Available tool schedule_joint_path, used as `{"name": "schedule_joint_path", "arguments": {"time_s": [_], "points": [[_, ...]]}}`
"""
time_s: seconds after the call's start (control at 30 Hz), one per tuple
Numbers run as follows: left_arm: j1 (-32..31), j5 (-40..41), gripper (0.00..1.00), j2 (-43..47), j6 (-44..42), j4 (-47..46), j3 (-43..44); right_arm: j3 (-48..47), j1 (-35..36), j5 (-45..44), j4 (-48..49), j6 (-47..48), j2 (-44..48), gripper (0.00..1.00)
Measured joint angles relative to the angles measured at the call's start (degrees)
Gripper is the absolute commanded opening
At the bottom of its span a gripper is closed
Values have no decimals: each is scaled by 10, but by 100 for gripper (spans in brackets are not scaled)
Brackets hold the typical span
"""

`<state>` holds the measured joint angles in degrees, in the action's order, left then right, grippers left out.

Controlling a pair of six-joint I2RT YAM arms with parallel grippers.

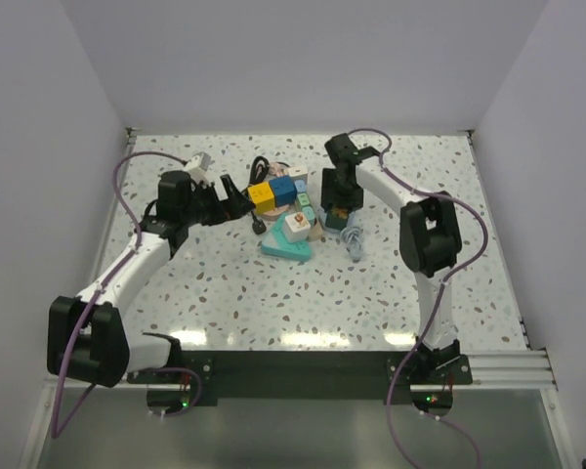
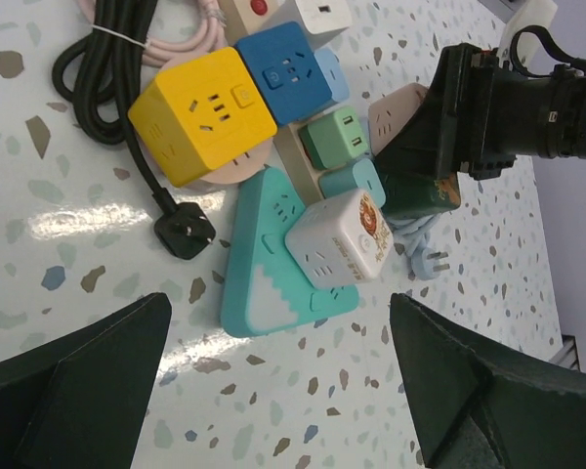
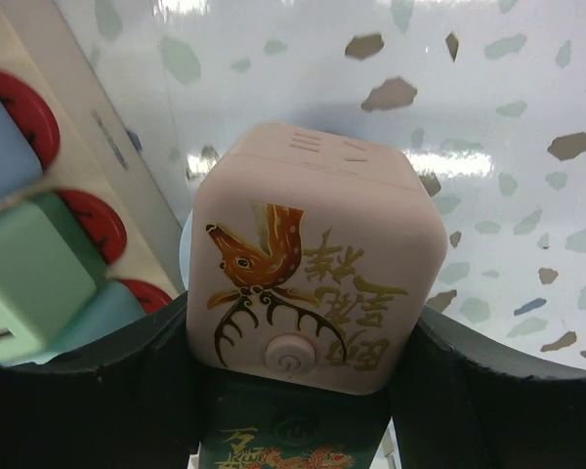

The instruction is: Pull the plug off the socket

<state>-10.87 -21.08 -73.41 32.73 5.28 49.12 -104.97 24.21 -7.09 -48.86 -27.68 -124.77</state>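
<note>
My right gripper needs to move back and to its left in the top view toward the white cube and let go of the pink cube next to the white cube.
The socket (image 3: 73,147), a cream strip with round red outlets (image 3: 24,103), runs down the left of the right wrist view, with mint (image 3: 29,274) and pale blue plugs standing in it. A pink cube plug (image 3: 313,254) with a gold deer print stands beside it, over a dark green cube (image 3: 293,435). My right gripper (image 3: 308,322) is shut on the dark green cube, one finger (image 3: 107,381) pressed to each side. From above it (image 1: 338,207) hangs over the pile. My left gripper (image 2: 283,391) stands open over bare table, short of the teal block.
A teal triangular block (image 2: 264,264) carries a white cube (image 2: 337,234). Yellow (image 2: 200,112) and blue (image 2: 283,63) cubes lie behind it, with a coiled black cord (image 2: 107,68) and its black plug (image 2: 181,234). A loose pale blue plug (image 2: 425,259) lies at the right.
</note>
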Motion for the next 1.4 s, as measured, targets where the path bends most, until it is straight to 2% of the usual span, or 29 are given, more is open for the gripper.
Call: {"name": "schedule_joint_path", "arguments": {"time_s": [0.07, 0.23, 0.4, 0.67, 0.93, 1.07, 1.17, 1.2, 1.3, 1.33, 1.4], "points": [[-12, -6, 100, -3, 4, -1, -2, 35, -1, 14, 7, 30, 23, 58], [-48, -9, 100, -26, 10, -5, -2, 133, -2, 50, 43, 73, 84, 52], [-65, 5, 100, -39, 14, -4, 1, 153, 5, 65, 70, 86, 96, 51], [-65, 58, 100, -22, 17, 6, 16, 70, 44, 67, 71, 95, 37, 49], [-65, 101, 100, 8, 21, 19, 16, -26, 120, 96, 83, 71, -30, 51], [-65, 104, 100, 7, 24, 21, 16, -49, 159, 104, 87, 45, -44, 60], [-65, 93, 100, -2, 31, 19, 16, -47, 174, 79, 84, 32, -44, 69], [-66, 88, 100, -7, 33, 18, 16, -42, 175, 75, 88, 29, -42, 75], [-73, 77, 100, -24, 38, 15, 16, -8, 169, 64, 106, 22, -23, 80], [-78, 74, 99, -30, 42, 13, 16, 8, 163, 61, 113, 20, -13, 87], [-92, 68, 100, -42, 43, 7, 17, 41, 148, 57, 116, 17, 8, 92]]}}
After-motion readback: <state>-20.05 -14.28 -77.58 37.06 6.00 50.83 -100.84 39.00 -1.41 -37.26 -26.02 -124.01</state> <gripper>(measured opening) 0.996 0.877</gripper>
